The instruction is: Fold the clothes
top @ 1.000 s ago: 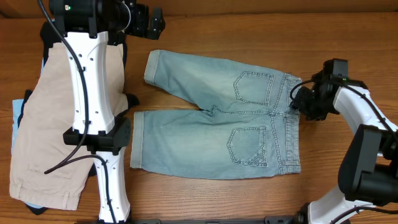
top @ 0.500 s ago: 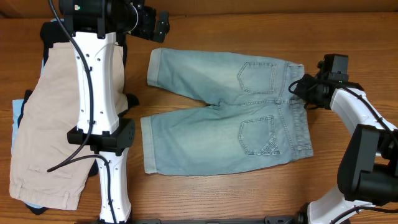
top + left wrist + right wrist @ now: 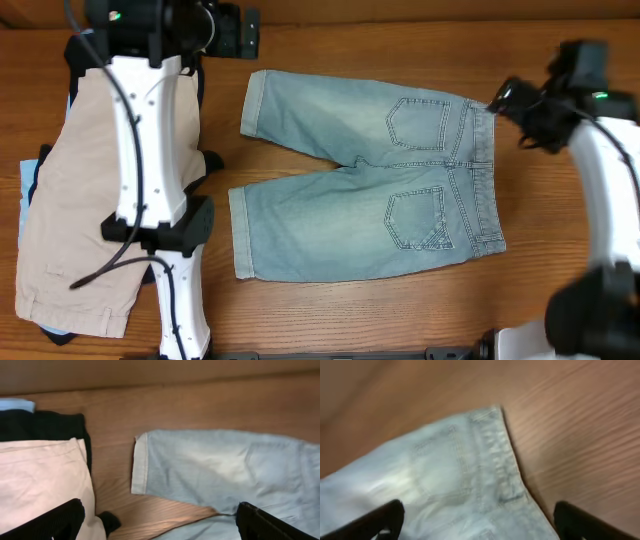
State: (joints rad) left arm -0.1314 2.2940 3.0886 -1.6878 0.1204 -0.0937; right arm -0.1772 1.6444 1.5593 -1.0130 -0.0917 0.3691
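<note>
My left gripper, which is open, next needs to move back and down onto that cuff's near corner [image 3: 246, 270], because the near leg's cuff ends in a free corner beside bare wood.
The faded light-blue denim shorts [image 3: 370, 190] lie flat in the middle of the table, back pockets up, cuffed legs pointing left and waistband to the right. My right gripper [image 3: 508, 100] hovers open just off the waistband's far corner. In the right wrist view the waistband [image 3: 495, 455] lies below the open right gripper [image 3: 480, 522], and nothing is between its fingers. My left gripper [image 3: 245, 35] is open at the back, beside the far leg's cuff [image 3: 141, 462]. The left wrist view has the open left gripper [image 3: 160, 525] over bare wood.
A pile at the left holds beige shorts [image 3: 70, 220] on top of a black garment [image 3: 45, 425] and a pale-blue one [image 3: 28, 195]. The left arm's white links [image 3: 150, 150] stretch over the pile's right edge. The right arm [image 3: 610, 170] runs along the right edge.
The denim shorts slid a little to the right, pulled by the waistband. The right gripper then let go, opened and rose toward the far right. The left arm hardly moved.
</note>
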